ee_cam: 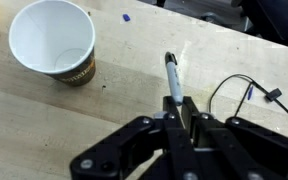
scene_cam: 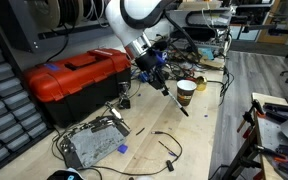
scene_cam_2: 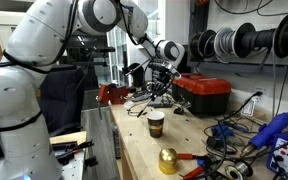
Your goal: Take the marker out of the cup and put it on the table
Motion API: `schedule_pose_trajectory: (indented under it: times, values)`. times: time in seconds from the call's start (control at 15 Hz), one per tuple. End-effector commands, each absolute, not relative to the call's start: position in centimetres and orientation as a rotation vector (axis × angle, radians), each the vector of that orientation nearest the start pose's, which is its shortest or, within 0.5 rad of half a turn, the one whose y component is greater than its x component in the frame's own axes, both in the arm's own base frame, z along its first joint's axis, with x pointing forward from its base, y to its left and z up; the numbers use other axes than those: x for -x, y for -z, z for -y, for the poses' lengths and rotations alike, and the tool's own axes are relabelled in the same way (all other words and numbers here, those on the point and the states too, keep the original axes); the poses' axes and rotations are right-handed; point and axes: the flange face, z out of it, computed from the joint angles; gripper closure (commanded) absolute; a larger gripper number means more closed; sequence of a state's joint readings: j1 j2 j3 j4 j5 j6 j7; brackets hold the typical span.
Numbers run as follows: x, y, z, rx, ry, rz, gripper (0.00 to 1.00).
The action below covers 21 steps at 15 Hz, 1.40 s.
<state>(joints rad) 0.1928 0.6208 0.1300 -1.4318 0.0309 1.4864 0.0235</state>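
Note:
My gripper moves down only slightly beside the cup (scene_cam: 186, 93) next and releases the marker from above the tabletop, since the wood below it lies clear of cup and cables.
My gripper (ee_cam: 177, 108) is shut on the marker (ee_cam: 172, 78), a slim dark stick with a pale barrel that points away from the fingers over the table (ee_cam: 134, 60). In an exterior view the marker (scene_cam: 174, 100) hangs slanted below the gripper (scene_cam: 152, 72), above the wood and beside the cup (scene_cam: 186, 93). The cup (ee_cam: 56, 45) stands upright at the wrist view's upper left, white inside and empty. In an exterior view the gripper (scene_cam_2: 158, 82) is above and behind the cup (scene_cam_2: 156, 123).
A red-and-black toolbox (scene_cam: 76, 82) stands by the gripper, also in an exterior view (scene_cam_2: 203, 93). A grey metal unit (scene_cam: 92, 143) and black cables (scene_cam: 164, 150) lie on the bench. A gold soldering tip cleaner holder (scene_cam_2: 168, 160) and blue tools (scene_cam_2: 274, 130) sit nearer the front.

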Motion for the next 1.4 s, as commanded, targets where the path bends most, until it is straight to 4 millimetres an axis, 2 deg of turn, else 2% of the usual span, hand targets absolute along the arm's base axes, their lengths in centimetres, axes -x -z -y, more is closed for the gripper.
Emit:
schedule_pose_trajectory:
  times: [0.0, 0.2, 0.27, 0.4, 0.67, 1.0, 1.13, 1.33]
  values:
    - [-62.3, -29.3, -19.9, 2.969, -0.882, 0.382, 1.0]
    - [-62.5, -28.4, -20.1, 2.952, -0.908, 0.378, 1.0]
    - [-62.6, -28.3, -20.3, 2.959, -0.9, 0.389, 0.74]
    - [-62.5, -28.3, -20.3, 2.959, -0.894, 0.387, 0.66]
    - [-62.2, -28.5, -19.7, 2.961, -0.861, 0.373, 0.38]
    - [-60.8, -28.8, -17.9, 2.996, -0.658, 0.285, 0.02]
    - [-60.1, -29.3, -17.2, 3.007, -0.559, 0.237, 0.0]
    - [-58.7, -31.1, -16.1, 3.023, -0.412, 0.173, 0.0]
